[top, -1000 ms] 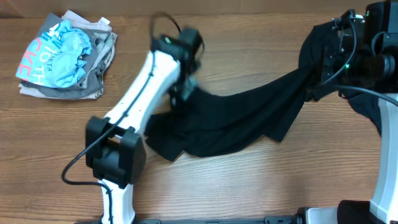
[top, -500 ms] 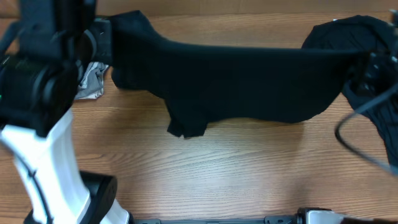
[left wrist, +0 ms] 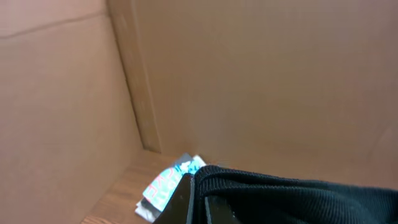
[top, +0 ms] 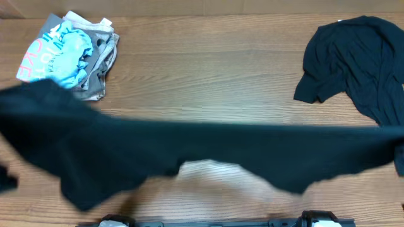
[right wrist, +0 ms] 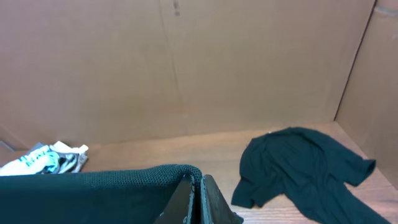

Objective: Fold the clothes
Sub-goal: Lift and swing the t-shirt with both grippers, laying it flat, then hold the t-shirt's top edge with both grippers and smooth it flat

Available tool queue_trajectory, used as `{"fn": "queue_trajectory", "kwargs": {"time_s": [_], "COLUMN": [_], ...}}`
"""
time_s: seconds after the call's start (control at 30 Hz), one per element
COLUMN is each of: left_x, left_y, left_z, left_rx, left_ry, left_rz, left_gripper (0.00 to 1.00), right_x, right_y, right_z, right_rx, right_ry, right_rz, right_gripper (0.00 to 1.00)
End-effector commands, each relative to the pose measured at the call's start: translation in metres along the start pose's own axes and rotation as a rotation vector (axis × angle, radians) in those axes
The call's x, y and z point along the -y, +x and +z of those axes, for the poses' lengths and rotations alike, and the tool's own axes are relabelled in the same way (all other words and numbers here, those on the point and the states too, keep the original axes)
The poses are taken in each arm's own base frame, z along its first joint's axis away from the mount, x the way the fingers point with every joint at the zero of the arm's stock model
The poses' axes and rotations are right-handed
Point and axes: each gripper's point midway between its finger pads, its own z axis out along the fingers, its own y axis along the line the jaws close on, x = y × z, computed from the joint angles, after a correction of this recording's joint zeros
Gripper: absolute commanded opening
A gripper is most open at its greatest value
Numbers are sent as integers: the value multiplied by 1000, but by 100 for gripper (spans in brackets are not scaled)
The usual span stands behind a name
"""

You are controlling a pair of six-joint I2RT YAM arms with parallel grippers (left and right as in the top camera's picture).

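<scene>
The left gripper will next lower the corner of the hanging shirt that it holds outward onto the bare tabletop beside the clothes pile and let go of it there.
A black T-shirt (top: 208, 151) hangs stretched across the overhead view, high above the table and blurred. Both arms are hidden or out of frame there. In the left wrist view my left gripper (left wrist: 198, 198) is shut on a ribbed edge of the black T-shirt (left wrist: 292, 199). In the right wrist view my right gripper (right wrist: 194, 194) is shut on another edge of the black T-shirt (right wrist: 87, 196). A second black T-shirt (top: 356, 63) lies crumpled at the table's back right; it also shows in the right wrist view (right wrist: 298, 168).
A pile of light blue, pink-lettered and grey clothes (top: 72, 53) lies at the back left; it also shows in the left wrist view (left wrist: 163, 185) and the right wrist view (right wrist: 46, 158). Cardboard walls (right wrist: 186, 62) stand behind the wooden table (top: 208, 75).
The black T-shirt was lifted off the table, stretched wide between both grippers, and carried toward the front edge. Both arms left the overhead view. The back-left pile is uncovered again.
</scene>
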Motion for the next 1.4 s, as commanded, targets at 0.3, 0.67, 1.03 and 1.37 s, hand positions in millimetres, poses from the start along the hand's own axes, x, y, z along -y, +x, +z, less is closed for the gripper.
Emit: {"fn": "queue_trajectory", "kwargs": {"time_s": [0.3,0.67,1.03,1.37], "left_x": [30,113,192,214], "left_y": [46,210,355,327], "left_z": [93,276,451,508], "left_rx": [-259,-754,-680,-450], "left_ry": [-121,-169,-150,-28], "left_rz": [138,433,391,186], "left_gripper": [4,4,4,4], "right_x": [3,33,48,50], "right_y": [49,207,284,272], "right_z": [134,337,506,549], "right_rx": [-377,-895,-752,-587], "right_ry": [-23,31,-4,-22], "right_rz": [41,89,74,54], "right_gripper": [4,4,4,4]}}
